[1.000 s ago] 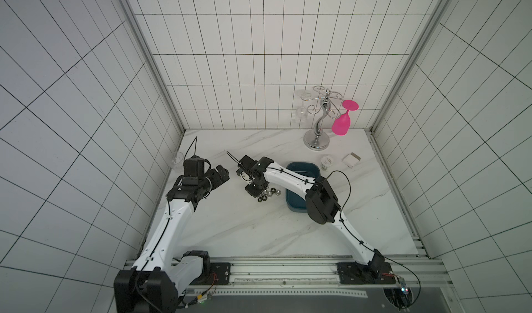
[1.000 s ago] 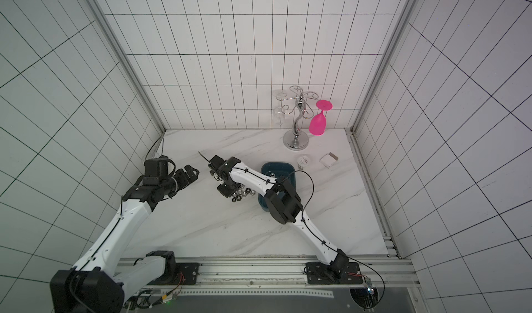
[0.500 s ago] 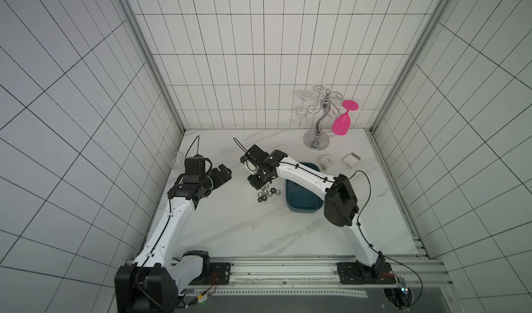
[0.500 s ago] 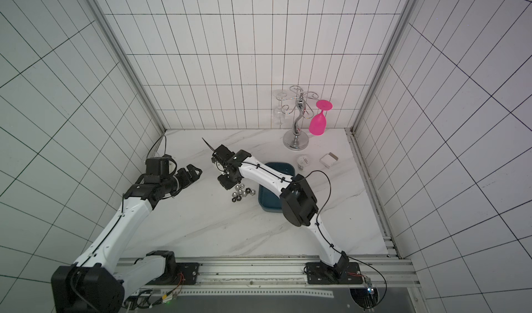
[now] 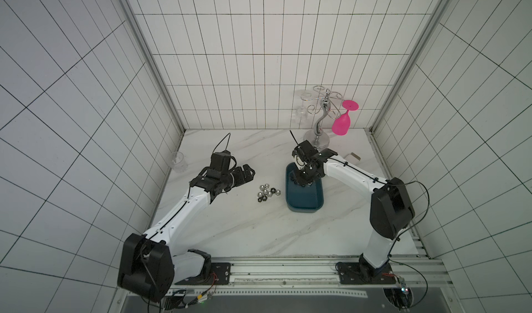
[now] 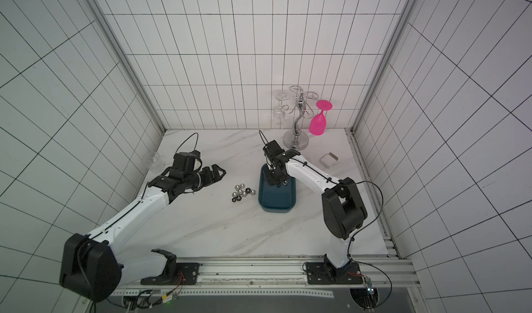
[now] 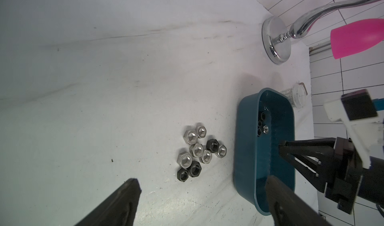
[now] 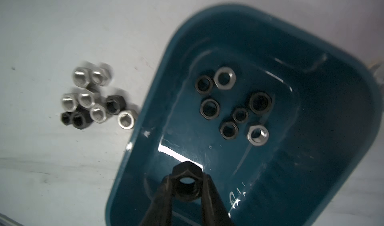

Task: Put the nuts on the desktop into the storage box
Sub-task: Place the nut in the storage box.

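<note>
My right gripper next lowers the black nut (image 8: 187, 170) toward the nuts already in the teal box and releases it beside them, since the box's bottom lies below.
A cluster of several black and silver nuts (image 5: 266, 193) (image 6: 243, 193) (image 7: 199, 152) (image 8: 93, 98) lies on the white desktop (image 5: 259, 234), just left of the teal storage box (image 5: 305, 202) (image 6: 277, 202) (image 7: 239, 131) (image 8: 311, 162). Several more nuts (image 8: 232, 108) (image 7: 262, 127) lie inside the box. My right gripper (image 8: 187, 180) (image 5: 302, 180) (image 6: 275, 182) hangs over the box's far end, shut on a black nut (image 8: 187, 170). Left of the cluster, my left gripper (image 5: 248, 172) (image 6: 219, 172) (image 7: 201, 185) hovers open and holds nothing.
A chrome glass rack (image 5: 316, 141) with a pink glass (image 5: 341, 124) stands at the back right. A small white box (image 6: 328, 160) and a white jar (image 7: 297, 96) sit beyond the storage box. A clear cup (image 5: 177, 162) stands by the left wall.
My right gripper has lifted off the nut cluster and moved right over the storage box with the black nut. The left arm has also moved right.
</note>
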Available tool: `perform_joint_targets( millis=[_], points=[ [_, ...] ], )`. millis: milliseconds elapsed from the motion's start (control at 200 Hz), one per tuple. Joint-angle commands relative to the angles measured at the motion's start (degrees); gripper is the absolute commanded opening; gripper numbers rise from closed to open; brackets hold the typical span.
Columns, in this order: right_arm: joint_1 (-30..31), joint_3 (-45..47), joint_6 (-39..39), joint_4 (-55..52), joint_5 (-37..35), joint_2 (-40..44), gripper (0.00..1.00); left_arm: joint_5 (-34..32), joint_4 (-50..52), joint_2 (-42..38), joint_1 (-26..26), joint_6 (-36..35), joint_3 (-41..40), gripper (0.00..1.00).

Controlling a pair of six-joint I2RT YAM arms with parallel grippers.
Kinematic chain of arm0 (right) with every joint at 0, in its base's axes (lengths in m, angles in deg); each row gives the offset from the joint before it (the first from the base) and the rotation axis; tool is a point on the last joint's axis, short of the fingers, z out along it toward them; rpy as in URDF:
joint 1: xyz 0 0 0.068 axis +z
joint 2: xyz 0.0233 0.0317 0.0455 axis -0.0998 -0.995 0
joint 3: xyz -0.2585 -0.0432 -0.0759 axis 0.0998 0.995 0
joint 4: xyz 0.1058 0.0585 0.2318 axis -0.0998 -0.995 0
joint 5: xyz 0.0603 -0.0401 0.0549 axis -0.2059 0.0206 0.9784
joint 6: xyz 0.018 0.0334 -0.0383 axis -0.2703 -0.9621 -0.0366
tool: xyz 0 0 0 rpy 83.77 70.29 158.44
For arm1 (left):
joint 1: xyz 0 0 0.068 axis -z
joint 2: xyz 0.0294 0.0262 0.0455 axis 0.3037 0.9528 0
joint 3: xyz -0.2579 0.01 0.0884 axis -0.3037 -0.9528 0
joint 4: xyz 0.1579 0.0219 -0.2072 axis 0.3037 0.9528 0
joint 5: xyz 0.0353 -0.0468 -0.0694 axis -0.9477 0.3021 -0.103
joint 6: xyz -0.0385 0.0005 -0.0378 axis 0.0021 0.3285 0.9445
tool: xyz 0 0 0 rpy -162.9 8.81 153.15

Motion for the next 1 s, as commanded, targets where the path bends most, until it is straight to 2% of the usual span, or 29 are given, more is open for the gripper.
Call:
perform_joint_targets(
  millis=[0, 245, 700, 835, 995],
  points=[
    [-1.8, 2.9, -1.4, -1.0, 0.5, -0.6, 0.18, -2.0, -1.8, 1.3, 0.9, 1.1, 2.2, 0.98],
    [-4.6, 4.9, -0.8, 2.1, 0.6, -5.7, 0.18, -3.1, -1.7, 2.8, 1.0, 1.5, 1.9, 0.98],
    [-6.8, -3.8, 1.5, 1.6, 0.7, -15.0, 0.21, -4.9, 0.7, 5.1, 1.0, 0.0, 4.4, 0.98],
    [-7.0, -7.4, 2.0, 0.3, 0.9, -16.7, 0.28, -5.5, 0.9, 5.2, 1.0, -0.3, 4.5, 0.98],
    [-7.0, -9.6, 2.1, -1.3, 1.2, -15.5, 0.4, -5.7, 1.4, 5.4, 1.0, -0.5, 4.8, 0.98]
  ],
)
